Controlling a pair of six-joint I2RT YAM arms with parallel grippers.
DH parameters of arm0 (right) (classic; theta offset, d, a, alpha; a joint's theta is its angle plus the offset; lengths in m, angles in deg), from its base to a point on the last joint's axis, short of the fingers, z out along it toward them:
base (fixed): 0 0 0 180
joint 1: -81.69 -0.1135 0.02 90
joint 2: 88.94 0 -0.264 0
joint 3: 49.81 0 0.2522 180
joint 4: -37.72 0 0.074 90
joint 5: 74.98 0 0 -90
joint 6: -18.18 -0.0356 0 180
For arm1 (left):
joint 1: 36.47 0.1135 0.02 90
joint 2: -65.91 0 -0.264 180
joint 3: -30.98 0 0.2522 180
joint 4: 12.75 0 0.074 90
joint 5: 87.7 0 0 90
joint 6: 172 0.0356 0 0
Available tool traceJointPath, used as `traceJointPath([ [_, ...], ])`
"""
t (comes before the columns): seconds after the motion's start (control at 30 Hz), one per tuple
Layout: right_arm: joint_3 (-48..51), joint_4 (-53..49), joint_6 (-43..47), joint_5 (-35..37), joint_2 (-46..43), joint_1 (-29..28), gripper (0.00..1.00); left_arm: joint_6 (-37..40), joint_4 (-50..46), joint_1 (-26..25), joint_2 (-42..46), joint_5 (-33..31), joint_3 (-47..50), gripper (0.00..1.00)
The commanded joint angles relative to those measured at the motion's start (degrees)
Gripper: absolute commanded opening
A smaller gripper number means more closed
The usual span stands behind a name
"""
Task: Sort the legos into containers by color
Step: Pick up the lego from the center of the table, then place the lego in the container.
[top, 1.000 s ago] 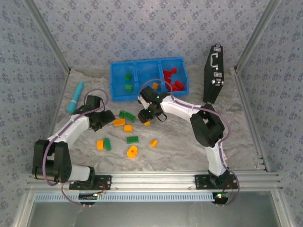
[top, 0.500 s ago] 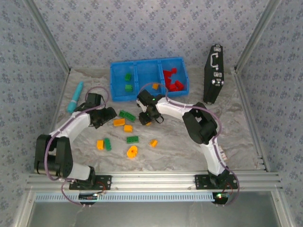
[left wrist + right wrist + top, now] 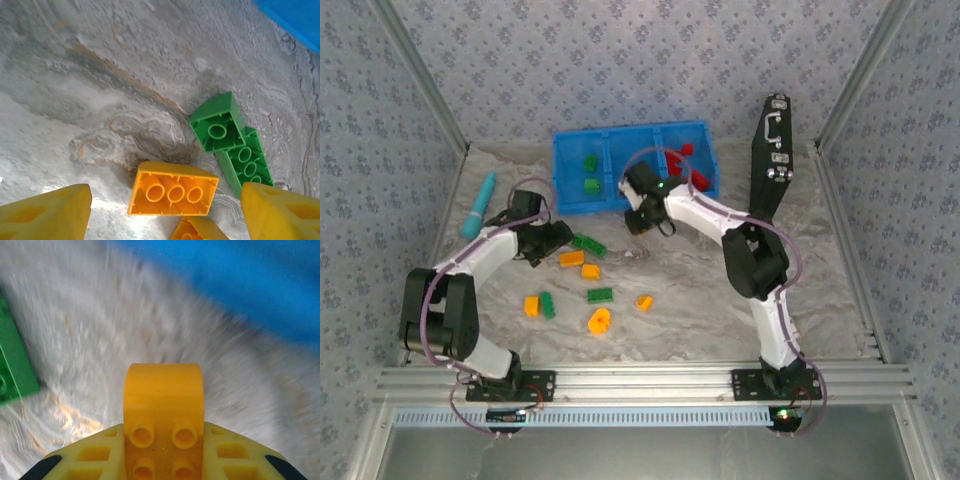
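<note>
I need to lower my left gripper next onto the upturned orange lego (image 3: 172,189), with its open fingers going down on either side of both short ends.
The blue tray (image 3: 608,137) stands at the back, with green legos (image 3: 591,185) in its left compartment and red legos (image 3: 697,181) in its right one. My right gripper (image 3: 638,218) hovers just in front of the tray's middle, shut on an orange-yellow lego (image 3: 163,400); the blurred blue tray (image 3: 260,285) lies ahead of it. My left gripper (image 3: 556,236) is open over the table, its yellow fingers (image 3: 45,212) either side of an upturned orange lego (image 3: 172,189). Two green legos (image 3: 218,122) lie just beyond that one.
Loose on the table are green legos (image 3: 600,294) and orange ones (image 3: 644,301), with a round orange piece (image 3: 599,320) nearer the front. A teal cylinder (image 3: 478,204) lies at the left. A black case (image 3: 772,155) stands upright at the right.
My right gripper has moved from the table's middle back toward the tray, carrying the orange lego. My left gripper has edged right toward the green and orange bricks.
</note>
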Motion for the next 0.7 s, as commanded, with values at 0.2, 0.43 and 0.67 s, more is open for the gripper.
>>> traceJointPath([
  [0.2,-24.3,-1.3,7.8,1.1,7.8,5.2,0.24,12.8,-6.3,-5.3,-0.8,-6.5,-3.3,0.74],
  [0.43,-40.8,-3.1,9.6,-0.5,19.1,7.7,0.27,18.6,-7.7,-5.9,-1.9,-5.0,-4.3,0.76],
  [0.67,-43.3,-1.5,9.6,-2.2,22.7,8.4,0.39,21.2,-8.1,-8.1,-5.4,-5.9,-6.5,0.83],
])
